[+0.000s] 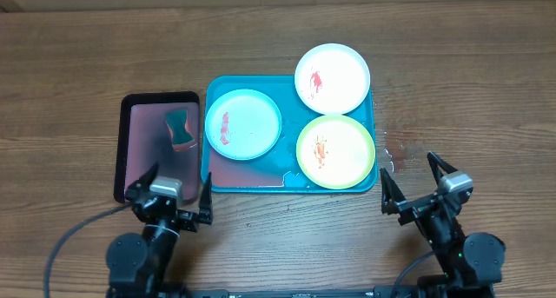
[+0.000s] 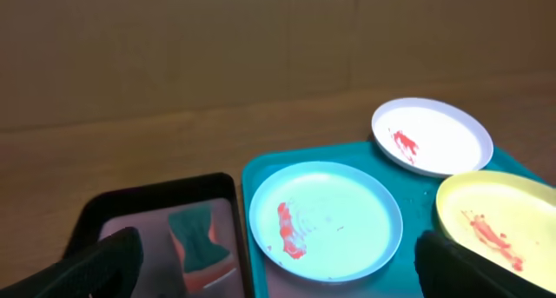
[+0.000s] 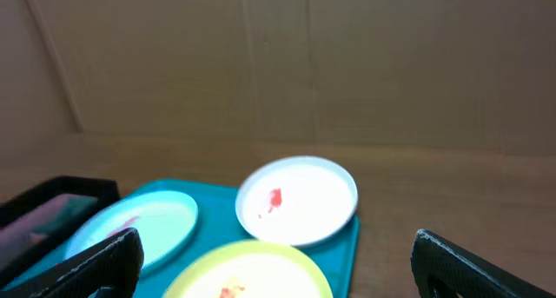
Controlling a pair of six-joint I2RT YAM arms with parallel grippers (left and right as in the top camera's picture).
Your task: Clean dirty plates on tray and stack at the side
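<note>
My right gripper should next move outward and to the left in the overhead view and tip down onto the blue plate's rim facing the white plate, where bare tray leaves room.
The turquoise tray (image 1: 261,177) holds three plates, each with a red-orange smear: a light blue plate (image 1: 243,124) at left, a white plate (image 1: 333,78) at the back right overhanging the rim, and a pale yellow plate (image 1: 335,151) at the front right. They also show in the left wrist view: light blue (image 2: 326,220), white (image 2: 432,135), yellow (image 2: 497,218). My left gripper (image 1: 170,196) is open and empty near the table's front edge. My right gripper (image 1: 422,187) is open and empty, right of the tray's front corner.
A smaller black-rimmed pinkish tray (image 1: 130,142) lies left of the turquoise tray and holds a teal sponge (image 1: 180,127). Small wet spots (image 1: 393,150) mark the wood right of the tray.
</note>
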